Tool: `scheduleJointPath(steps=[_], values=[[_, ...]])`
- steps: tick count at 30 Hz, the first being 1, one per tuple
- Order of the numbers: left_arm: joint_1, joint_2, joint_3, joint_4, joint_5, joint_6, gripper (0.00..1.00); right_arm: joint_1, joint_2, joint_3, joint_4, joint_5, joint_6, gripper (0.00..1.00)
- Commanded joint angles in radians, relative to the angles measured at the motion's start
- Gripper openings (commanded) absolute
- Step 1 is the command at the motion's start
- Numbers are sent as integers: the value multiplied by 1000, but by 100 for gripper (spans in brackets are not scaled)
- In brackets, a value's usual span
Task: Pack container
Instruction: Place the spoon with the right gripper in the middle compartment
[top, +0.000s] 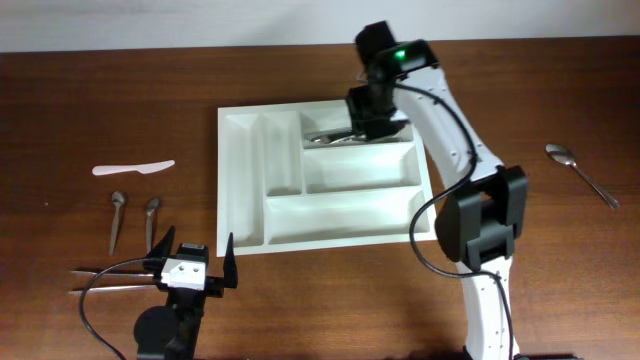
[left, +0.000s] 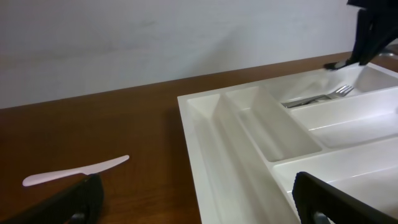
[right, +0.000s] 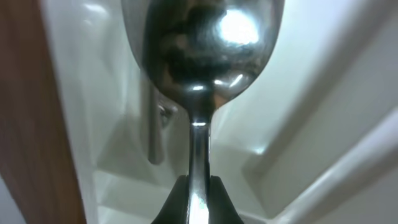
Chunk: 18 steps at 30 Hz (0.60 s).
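The container's middle wide section is empty while the far wide one already holds cutlery, so my right gripper will next bring the spoon back and down into the middle one.
The white five-compartment container (top: 228, 160) lies at the table's middle. My right gripper (top: 367, 118) hangs over its far wide compartment. In the right wrist view it (right: 198, 193) is shut on the handle of a metal spoon (right: 202, 56), whose bowl hangs over the container (right: 311, 93). Cutlery lies in that compartment (top: 335, 137); a fork (left: 317, 96) shows in the left wrist view. My left gripper (top: 198, 245) is open and empty near the front edge, at the container's near left corner (left: 249, 118).
A white plastic knife (top: 133, 168) lies left of the container. Two small spoons (top: 117, 215) (top: 151, 215) lie below it. Two long metal utensils (top: 110, 275) lie by my left gripper. A metal spoon (top: 580, 172) lies at far right.
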Motion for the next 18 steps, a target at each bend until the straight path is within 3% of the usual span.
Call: scheduleJointPath(steps=[1, 8, 13, 18], values=[[6, -5, -8, 1, 11, 16, 99, 1, -23, -37, -42, 52, 169, 4], [6, -5, -8, 1, 11, 16, 99, -6, -22, -89, -62, 52, 226, 5], [6, -5, -8, 1, 11, 16, 99, -6, -22, -89, -56, 79, 229, 17], [6, -5, -8, 1, 11, 16, 99, -7, -22, -89, -56, 117, 165, 46]])
